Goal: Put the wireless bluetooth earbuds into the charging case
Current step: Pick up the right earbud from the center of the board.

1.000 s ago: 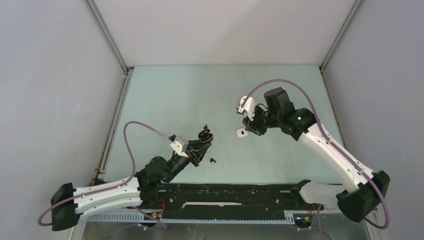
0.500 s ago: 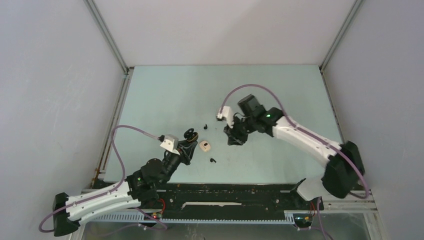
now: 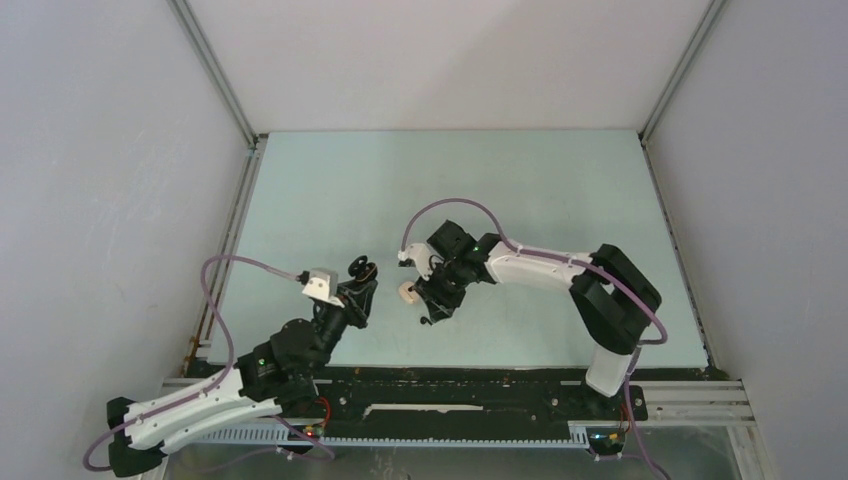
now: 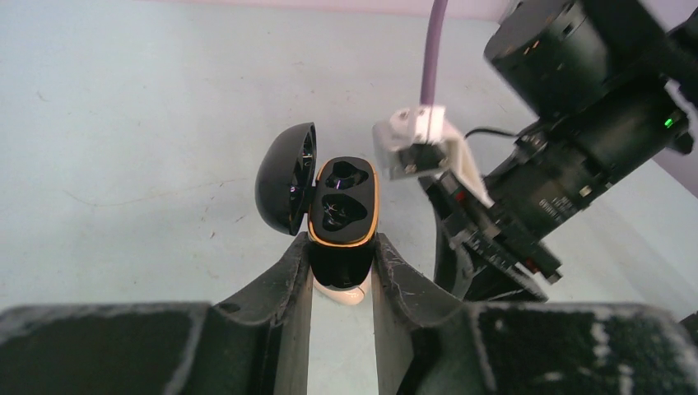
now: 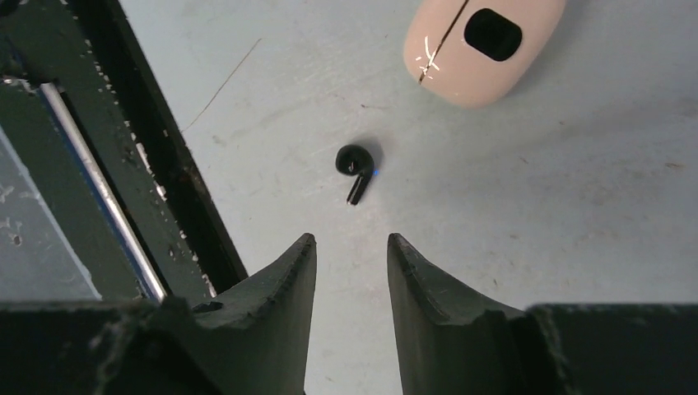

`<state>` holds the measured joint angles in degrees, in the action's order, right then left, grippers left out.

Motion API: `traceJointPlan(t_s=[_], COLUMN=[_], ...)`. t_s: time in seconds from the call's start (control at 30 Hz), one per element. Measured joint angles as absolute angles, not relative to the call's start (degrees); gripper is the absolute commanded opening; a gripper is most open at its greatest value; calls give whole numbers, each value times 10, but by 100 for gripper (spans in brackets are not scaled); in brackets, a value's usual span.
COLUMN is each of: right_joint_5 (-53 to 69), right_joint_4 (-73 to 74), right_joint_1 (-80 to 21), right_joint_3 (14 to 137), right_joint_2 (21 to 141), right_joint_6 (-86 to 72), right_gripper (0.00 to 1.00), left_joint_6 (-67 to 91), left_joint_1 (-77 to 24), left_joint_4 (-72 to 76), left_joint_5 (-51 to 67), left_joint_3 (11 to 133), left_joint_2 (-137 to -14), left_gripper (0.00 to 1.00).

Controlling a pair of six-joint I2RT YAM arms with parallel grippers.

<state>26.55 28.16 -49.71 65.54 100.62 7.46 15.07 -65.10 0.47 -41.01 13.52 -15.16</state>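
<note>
Both wells of the held case are empty, so my right gripper will next move down onto the black earbud, open fingers astride its round head (image 3: 424,321) (image 5: 354,160), and close.
My left gripper (image 4: 342,247) is shut on the base of a black charging case (image 4: 342,206) with a gold rim. It holds the case above the table with the lid (image 4: 288,188) swung open to the left and both wells empty. In the top view this case (image 3: 358,268) sits at the tip of the left gripper (image 3: 358,293). One black earbud (image 5: 355,164) lies on the table just ahead of my right gripper (image 5: 350,243), which is open with nothing between its fingers. From above, the earbud (image 3: 425,321) lies just below the right gripper (image 3: 435,304).
A cream case (image 5: 481,45), closed, lies on the table beyond the earbud, and also shows in the top view (image 3: 408,291) and under the held case (image 4: 350,294). The black rail (image 5: 148,164) at the table's near edge runs close on the left. The right arm's wrist (image 4: 543,164) is close beside the held case.
The right arm swung left and toward the near edge, ending above the black earbud with its jaws a little wider. The left arm drew back to the left, still holding the black case.
</note>
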Motion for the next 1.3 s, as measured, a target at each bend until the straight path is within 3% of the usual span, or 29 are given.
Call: traceJointPlan(t_s=[0.63,1.3], right_joint_5=[197,123], right_joint_4=[302,327], right_joint_1=[-544,-589], right_joint_3=[764,776], right_joint_2=[1137,1140], right_joint_6=[55,60], right_gripper=[41,38], left_joint_6=[187,187], left_joint_1=[-651,-651], left_joint_4=[-105,-114], left_joint_5=[-481,-493], left_joint_3=[135,135], left_joint_2=[-49,-41], left_gripper=[0,0])
